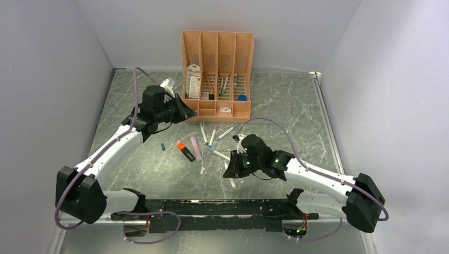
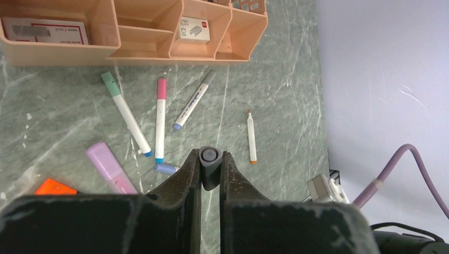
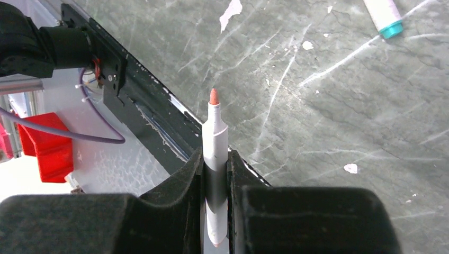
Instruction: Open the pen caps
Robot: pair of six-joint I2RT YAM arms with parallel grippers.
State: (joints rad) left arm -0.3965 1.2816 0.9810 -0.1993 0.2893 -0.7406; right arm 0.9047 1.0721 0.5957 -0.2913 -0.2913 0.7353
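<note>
My right gripper moves outward and down beside the uncapped marker on the tabletop next to release the white marker, since its orange-red tip is already bare.
My left gripper (image 2: 210,156) is shut on a small dark grey pen cap (image 2: 210,165), held above the table near the organizer; in the top view it (image 1: 186,113) hovers at the organizer's front left corner. My right gripper (image 3: 215,159) is shut on a slim white marker (image 3: 214,132) whose orange-red tip is bare; in the top view it (image 1: 231,170) is near the front rail. On the table lie a green-capped marker (image 2: 111,83), a pink-capped marker (image 2: 161,87), a grey-capped marker (image 2: 208,78), an uncapped marker (image 2: 251,137) and a loose blue cap (image 2: 167,168).
A peach desk organizer (image 1: 217,53) stands at the back. A pink highlighter (image 1: 196,147) and an orange-capped highlighter (image 1: 185,152) lie mid-table, with a small blue cap (image 1: 163,146) to their left. The black front rail (image 1: 212,207) is near my right gripper. A teal-tipped marker (image 3: 386,16) lies nearby.
</note>
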